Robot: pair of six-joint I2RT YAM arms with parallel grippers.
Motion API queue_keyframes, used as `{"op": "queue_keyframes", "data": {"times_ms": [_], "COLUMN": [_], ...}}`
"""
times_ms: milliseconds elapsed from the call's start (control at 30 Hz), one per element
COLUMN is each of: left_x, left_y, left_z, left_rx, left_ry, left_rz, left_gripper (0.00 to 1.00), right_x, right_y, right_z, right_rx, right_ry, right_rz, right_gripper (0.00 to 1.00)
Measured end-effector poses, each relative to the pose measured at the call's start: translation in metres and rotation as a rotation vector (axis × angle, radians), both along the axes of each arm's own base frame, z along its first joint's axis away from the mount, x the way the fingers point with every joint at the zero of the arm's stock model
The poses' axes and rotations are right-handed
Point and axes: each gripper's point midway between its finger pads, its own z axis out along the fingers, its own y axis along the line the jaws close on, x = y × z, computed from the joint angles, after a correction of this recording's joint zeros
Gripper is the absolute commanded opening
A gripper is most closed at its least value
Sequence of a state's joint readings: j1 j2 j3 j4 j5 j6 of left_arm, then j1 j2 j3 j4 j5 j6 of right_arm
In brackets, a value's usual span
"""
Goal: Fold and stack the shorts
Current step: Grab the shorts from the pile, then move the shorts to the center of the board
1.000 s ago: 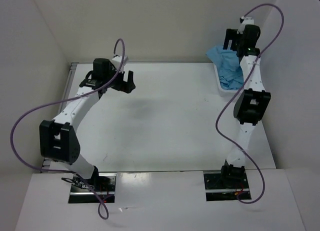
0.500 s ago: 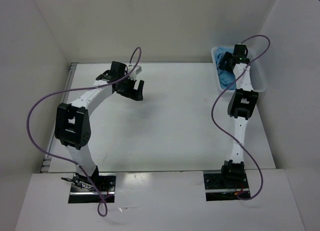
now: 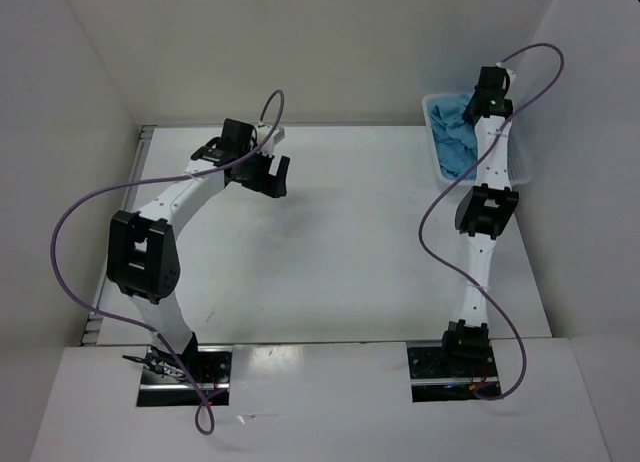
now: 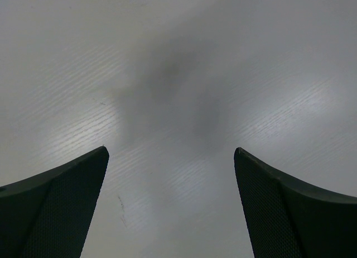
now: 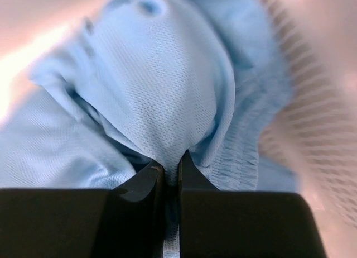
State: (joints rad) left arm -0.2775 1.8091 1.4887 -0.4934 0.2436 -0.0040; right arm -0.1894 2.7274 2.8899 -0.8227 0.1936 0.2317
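My right gripper will next lift the shorts [image 3: 454,142] over the side of the basket and swing to the bare tabletop on the basket's left in the top view. Then it will go down and let go.
The light sky-blue shorts [image 3: 454,142] lie crumpled in the white mesh basket [image 3: 520,167] at the table's far right. In the right wrist view my right gripper [image 5: 171,167] is shut on a fold of the shorts [image 5: 167,85], a pinch of fabric caught between the two black fingers; the gathered waistband shows to the right. From above, the right gripper [image 3: 480,100] sits over the basket's back end. My left gripper [image 3: 268,175] hovers over the table at the left rear, jaws wide open. Only bare tabletop lies between its fingers [image 4: 56,202].
The white table [image 3: 340,242] stretches between the arms. White walls enclose it at the back and both sides. The basket's mesh wall [image 5: 312,118] is close on the right of the right gripper. Purple cables loop off both arms.
My right gripper has dropped into the basket and shut on the shorts. The left arm swung right and forward, then barely moved in the last half second.
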Motion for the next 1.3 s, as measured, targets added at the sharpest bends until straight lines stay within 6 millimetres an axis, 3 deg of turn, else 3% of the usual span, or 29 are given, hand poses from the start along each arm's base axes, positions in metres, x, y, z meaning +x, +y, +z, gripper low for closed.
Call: {"op": "queue_keyframes", "data": {"times_ms": [167, 233, 300, 400, 467, 533, 600, 667, 767, 833, 967, 1067, 1100, 1167, 1200, 1233, 1300], "left_x": [0.0, -0.004, -0.014, -0.039, -0.057, -0.076, -0.089, -0.097, -0.11, -0.119, -0.133, -0.139, -0.14, -0.139, -0.139, -0.138, -0.139], "left_y": [0.009, 0.014, 0.021, 0.033, 0.042, 0.053, 0.068, 0.084, 0.101, 0.11, 0.12, 0.121, 0.121, 0.12, 0.12, 0.119, 0.116], "left_z": [0.048, 0.081, 0.113, 0.154, 0.17, 0.177, 0.182, 0.187, 0.196, 0.206, 0.212, 0.198, 0.193, 0.182, 0.175, 0.166, 0.155], "left_rx": [-0.001, -0.013, -0.027, -0.05, -0.059, -0.063, -0.061, -0.053, -0.045, -0.044, -0.041, -0.034, -0.032, -0.028, -0.025, -0.021, -0.021], "left_ry": [-0.133, -0.229, -0.318, -0.447, -0.509, -0.546, -0.575, -0.601, -0.634, -0.667, -0.703, -0.678, -0.664, -0.638, -0.621, -0.596, -0.555], "left_rz": [0.033, 0.052, 0.069, 0.096, 0.115, 0.135, 0.168, 0.212, 0.258, 0.285, 0.315, 0.316, 0.312, 0.308, 0.305, 0.3, 0.284], "left_gripper": [1.0, 1.0, 1.0, 1.0, 1.0, 1.0, 1.0, 1.0, 1.0, 1.0, 1.0, 1.0, 1.0, 1.0, 1.0, 1.0, 1.0], "right_x": [-0.014, -0.025, -0.038, -0.07, -0.108, -0.16, -0.208, -0.237, -0.236, -0.216, -0.173, -0.165, -0.168, -0.182, -0.189, -0.196, -0.212], "right_y": [0.001, 0.015, 0.045, 0.127, 0.206, 0.284, 0.335, 0.356, 0.361, 0.371, 0.418, 0.455, 0.462, 0.473, 0.477, 0.483, 0.493], "right_z": [0.087, 0.131, 0.191, 0.29, 0.362, 0.422, 0.462, 0.482, 0.476, 0.445, 0.329, 0.219, 0.192, 0.143, 0.127, 0.117, 0.109], "right_rx": [-0.068, -0.101, -0.144, -0.199, -0.186, -0.134, -0.072, -0.032, -0.012, -0.024, -0.103, -0.188, -0.212, -0.241, -0.251, -0.254, -0.244], "right_ry": [-0.115, -0.167, -0.255, -0.435, -0.603, -0.763, -0.878, -0.933, -0.913, -0.825, -0.531, -0.269, -0.199, -0.071, -0.025, 0.0, 0.027], "right_rz": [-0.065, -0.065, -0.03, 0.09, 0.225, 0.384, 0.506, 0.562, 0.555, 0.541, 0.586, 0.673, 0.698, 0.749, 0.774, 0.8, 0.855], "right_gripper": [0.0, 0.0, 0.0, 0.0, 0.0, 0.0, 0.05, 0.09, 0.09, 0.09, 0.05, 0.07, 0.25, 0.74, 0.89, 0.99, 0.99]}}
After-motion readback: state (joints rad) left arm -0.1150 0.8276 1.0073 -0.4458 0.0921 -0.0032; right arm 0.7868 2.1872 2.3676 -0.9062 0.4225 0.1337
